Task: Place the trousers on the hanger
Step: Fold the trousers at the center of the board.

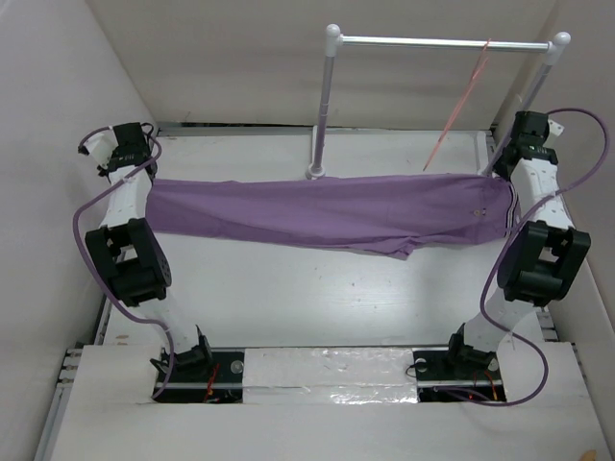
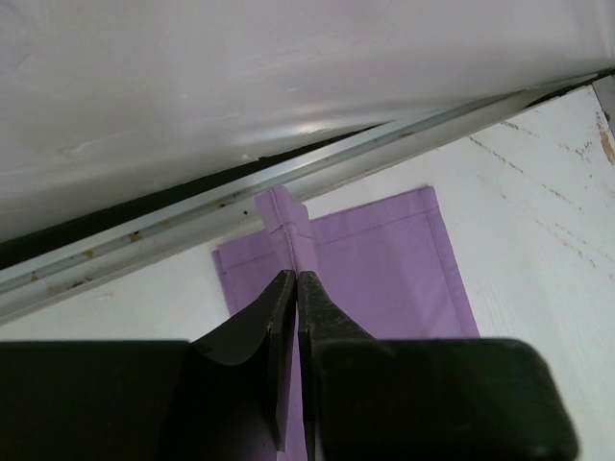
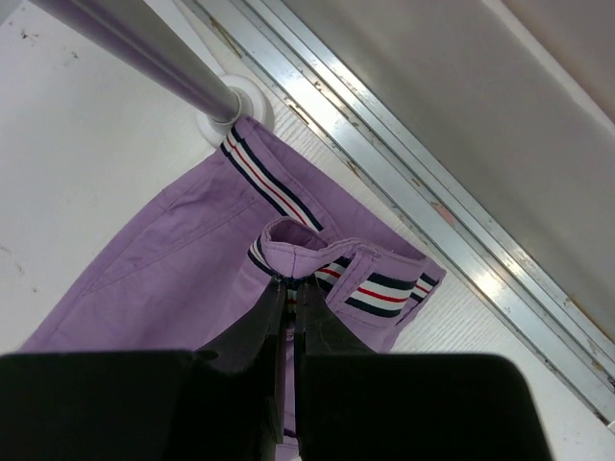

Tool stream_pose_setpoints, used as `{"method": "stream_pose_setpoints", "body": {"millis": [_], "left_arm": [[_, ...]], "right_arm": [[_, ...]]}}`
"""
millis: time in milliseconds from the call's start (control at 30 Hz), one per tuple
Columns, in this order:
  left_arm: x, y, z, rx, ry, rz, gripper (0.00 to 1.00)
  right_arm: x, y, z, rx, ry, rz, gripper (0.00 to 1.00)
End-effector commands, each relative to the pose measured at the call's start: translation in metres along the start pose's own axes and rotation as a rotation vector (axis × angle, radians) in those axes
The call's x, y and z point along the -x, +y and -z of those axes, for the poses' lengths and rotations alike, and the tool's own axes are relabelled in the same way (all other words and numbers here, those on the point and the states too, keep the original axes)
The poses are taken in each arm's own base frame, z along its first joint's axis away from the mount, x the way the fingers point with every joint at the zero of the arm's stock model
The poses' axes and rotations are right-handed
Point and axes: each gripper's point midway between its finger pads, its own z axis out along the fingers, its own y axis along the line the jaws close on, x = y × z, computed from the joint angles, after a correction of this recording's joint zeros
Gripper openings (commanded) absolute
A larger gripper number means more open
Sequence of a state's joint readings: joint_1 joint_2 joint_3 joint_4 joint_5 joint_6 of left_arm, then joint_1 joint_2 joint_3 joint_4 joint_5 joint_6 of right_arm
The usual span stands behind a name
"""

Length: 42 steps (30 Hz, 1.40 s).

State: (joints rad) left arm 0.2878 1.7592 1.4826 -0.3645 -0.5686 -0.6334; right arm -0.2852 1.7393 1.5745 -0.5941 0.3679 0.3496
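Note:
My right gripper should move a little toward the foot of the nearest post (image 1: 490, 167) and let go of the pinched striped waistband, because the trousers (image 1: 327, 213) already lie stretched flat.
The purple trousers (image 1: 327, 213) lie stretched flat across the table from left to right, waistband at the right. My left gripper (image 2: 295, 277) is shut on the leg hem (image 2: 288, 226) at the far left. My right gripper (image 3: 291, 281) is shut on the striped waistband (image 3: 370, 288), which is pinched up into a fold. The thin pink hanger (image 1: 459, 110) hangs by its hook from the silver crossbar (image 1: 442, 43) at the back right, above the trousers and apart from them.
The rack's silver posts stand at the back: one (image 1: 321, 106) just behind the middle of the trousers, the other (image 1: 527, 96) beside my right arm; its base also shows in the right wrist view (image 3: 235, 101). Walls enclose the table left, back and right.

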Motion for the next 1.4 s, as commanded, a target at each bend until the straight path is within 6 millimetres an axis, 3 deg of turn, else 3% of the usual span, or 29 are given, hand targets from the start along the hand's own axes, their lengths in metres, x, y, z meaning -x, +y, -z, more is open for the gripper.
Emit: {"method": "stream_pose_setpoints", "body": {"millis": [0, 233, 433, 500, 633, 733, 767, 833, 933, 967, 1067, 1100, 1133, 1200, 1233, 1267, 1300, 1333, 1367], "left_arm": [[0.038, -0.004, 0.004, 0.040, -0.109, -0.001, 0.03], [0.040, -0.042, -0.019, 0.007, -0.127, -0.022, 0.08], [0.046, -0.067, -0.031, -0.016, -0.143, -0.032, 0.10], [0.042, -0.070, -0.033, -0.035, -0.127, -0.036, 0.10], [0.012, -0.072, -0.028, -0.090, -0.086, -0.070, 0.14], [-0.013, -0.058, -0.025, -0.101, -0.030, -0.070, 0.26], [-0.018, -0.054, -0.023, -0.099, -0.018, -0.065, 0.30], [-0.032, -0.042, -0.019, -0.114, 0.022, -0.055, 0.35], [-0.049, -0.022, -0.018, -0.155, 0.112, 0.004, 0.36], [-0.058, -0.025, -0.015, -0.189, 0.144, 0.002, 0.36], [-0.081, -0.015, -0.016, -0.175, 0.207, -0.036, 0.40], [-0.088, -0.011, -0.018, -0.165, 0.225, -0.048, 0.40], [-0.097, -0.002, -0.023, -0.138, 0.251, -0.059, 0.41], [-0.109, 0.004, -0.024, -0.121, 0.282, -0.065, 0.41], [-0.118, 0.009, -0.025, -0.112, 0.301, -0.071, 0.41], [-0.122, 0.009, -0.024, -0.115, 0.315, -0.061, 0.41], [-0.125, 0.011, -0.023, -0.111, 0.324, -0.060, 0.41], [-0.128, 0.014, -0.023, -0.109, 0.325, -0.056, 0.41], [-0.128, 0.018, -0.025, -0.100, 0.329, -0.045, 0.42]], "right_arm": [[0.041, 0.008, -0.001, -0.009, -0.128, -0.021, 0.00], [0.054, 0.013, -0.020, -0.020, -0.146, -0.004, 0.02], [0.052, 0.036, -0.036, 0.062, -0.124, -0.030, 0.05], [0.048, 0.048, -0.039, 0.116, -0.104, -0.055, 0.06], [0.043, 0.059, -0.046, 0.156, -0.080, -0.079, 0.09], [0.039, 0.054, -0.049, 0.148, -0.063, -0.096, 0.29], [0.038, 0.050, -0.048, 0.152, -0.061, -0.101, 0.51], [0.038, 0.046, -0.045, 0.158, -0.055, -0.128, 0.73], [0.036, 0.040, -0.033, 0.212, -0.055, -0.199, 0.83], [0.031, 0.048, -0.025, 0.268, -0.038, -0.221, 0.89], [0.020, 0.045, -0.004, 0.365, -0.054, -0.333, 0.98], [0.002, 0.046, -0.003, 0.402, -0.046, -0.342, 0.98], [0.010, 0.044, 0.016, 0.433, -0.090, -0.353, 0.98], [0.007, 0.046, 0.032, 0.476, -0.138, -0.362, 0.93], [-0.010, 0.044, 0.044, 0.487, -0.134, -0.358, 0.88], [-0.020, 0.046, 0.049, 0.511, -0.130, -0.353, 0.59], [-0.017, 0.048, 0.057, 0.553, -0.171, -0.357, 0.30], [-0.023, 0.048, 0.062, 0.580, -0.175, -0.355, 0.15], [-0.045, 0.049, 0.068, 0.629, -0.150, -0.339, 0.03]]}}
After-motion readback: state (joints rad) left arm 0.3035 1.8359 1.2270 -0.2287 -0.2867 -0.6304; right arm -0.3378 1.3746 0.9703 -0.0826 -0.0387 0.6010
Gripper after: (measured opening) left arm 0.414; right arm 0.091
